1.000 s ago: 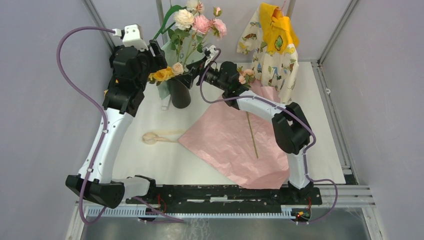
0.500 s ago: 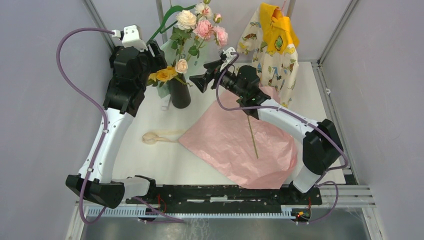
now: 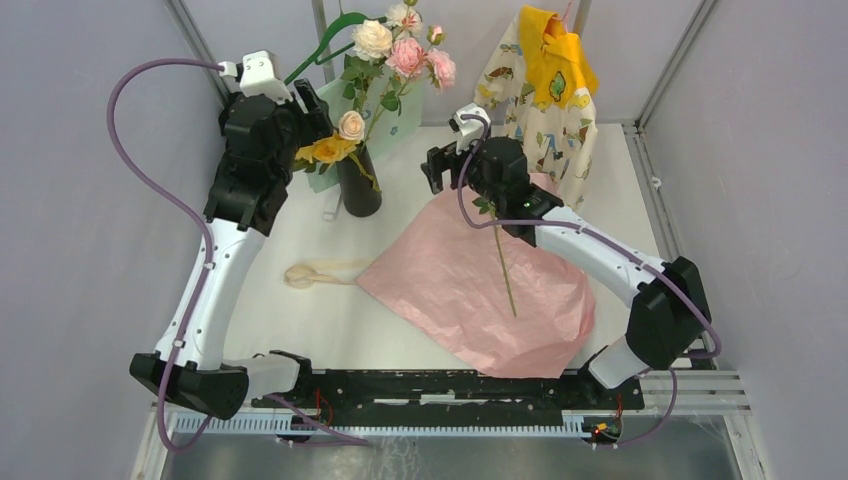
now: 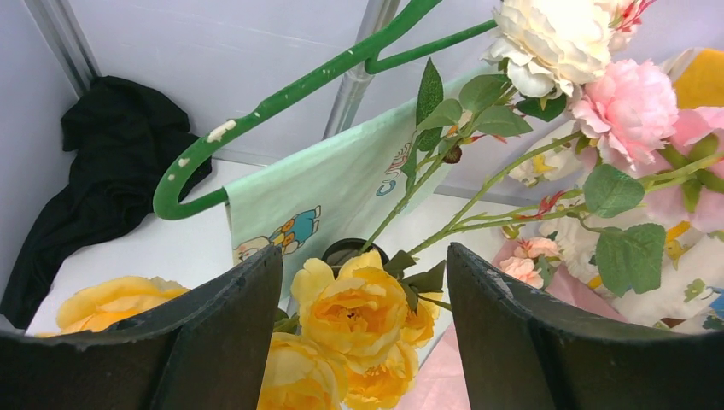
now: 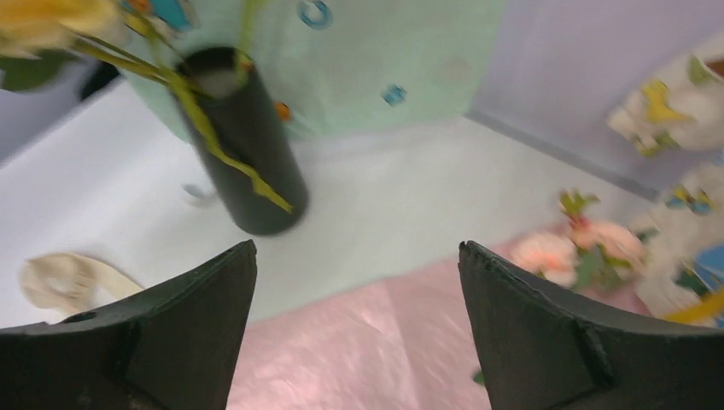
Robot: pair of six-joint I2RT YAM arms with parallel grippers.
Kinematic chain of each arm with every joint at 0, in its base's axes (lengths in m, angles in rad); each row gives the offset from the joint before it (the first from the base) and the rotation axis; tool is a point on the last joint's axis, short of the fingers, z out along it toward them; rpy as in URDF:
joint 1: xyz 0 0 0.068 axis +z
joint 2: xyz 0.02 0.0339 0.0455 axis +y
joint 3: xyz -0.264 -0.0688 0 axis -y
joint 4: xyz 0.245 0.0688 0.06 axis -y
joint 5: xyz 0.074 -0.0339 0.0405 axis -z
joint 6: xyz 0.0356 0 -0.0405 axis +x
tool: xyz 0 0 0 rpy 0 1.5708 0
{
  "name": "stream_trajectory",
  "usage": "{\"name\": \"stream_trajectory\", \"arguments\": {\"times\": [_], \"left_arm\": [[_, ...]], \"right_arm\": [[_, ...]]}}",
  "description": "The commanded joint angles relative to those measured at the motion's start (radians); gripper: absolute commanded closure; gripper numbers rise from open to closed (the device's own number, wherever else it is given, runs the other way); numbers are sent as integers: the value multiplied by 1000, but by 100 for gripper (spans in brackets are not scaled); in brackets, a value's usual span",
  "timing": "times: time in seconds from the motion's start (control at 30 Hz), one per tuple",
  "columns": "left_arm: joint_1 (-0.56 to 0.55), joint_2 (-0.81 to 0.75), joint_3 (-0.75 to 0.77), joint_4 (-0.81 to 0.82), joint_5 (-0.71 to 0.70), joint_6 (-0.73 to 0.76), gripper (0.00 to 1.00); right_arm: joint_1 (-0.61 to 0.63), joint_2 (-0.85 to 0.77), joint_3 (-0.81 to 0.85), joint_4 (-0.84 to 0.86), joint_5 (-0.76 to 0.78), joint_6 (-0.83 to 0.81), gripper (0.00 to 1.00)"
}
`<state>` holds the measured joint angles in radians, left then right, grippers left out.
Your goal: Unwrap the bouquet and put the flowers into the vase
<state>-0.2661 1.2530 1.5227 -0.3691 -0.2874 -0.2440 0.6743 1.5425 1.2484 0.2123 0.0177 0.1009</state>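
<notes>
I need to move my right gripper down and away from the vase, then tilt it down onto the green stem near its pink head.
The black vase stands at the back left and holds cream, pink and yellow flowers on long stems. My left gripper hangs open beside it, with the yellow roses loose between its fingers. To the right of the vase my right gripper is open and empty over the edge of the pink wrapping paper, which lies spread flat. One more stem lies on that paper. Its pink head shows in the right wrist view. The vase shows there too.
A beige ribbon lies left of the paper. A green hanger with a mint cloth leans behind the vase. A printed yellow-and-cream garment hangs at the back right. A black cloth bundle sits in the back left corner.
My right gripper has pulled back to the right, away from the vase and the stems. The flowers in the vase have shifted slightly. The left arm has barely moved.
</notes>
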Motion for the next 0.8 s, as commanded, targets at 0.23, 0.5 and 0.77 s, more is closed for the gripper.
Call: {"name": "stream_trajectory", "arguments": {"times": [0.23, 0.5, 0.77], "left_arm": [[-59, -30, 21, 6, 17, -72, 24], [-151, 4, 36, -25, -78, -42, 24], [-171, 28, 33, -25, -90, -38, 24]], "right_arm": [[-162, 331, 341, -508, 202, -21, 24], [-227, 519, 501, -626, 225, -15, 31], [-297, 609, 518, -649, 172, 5, 38]]}}
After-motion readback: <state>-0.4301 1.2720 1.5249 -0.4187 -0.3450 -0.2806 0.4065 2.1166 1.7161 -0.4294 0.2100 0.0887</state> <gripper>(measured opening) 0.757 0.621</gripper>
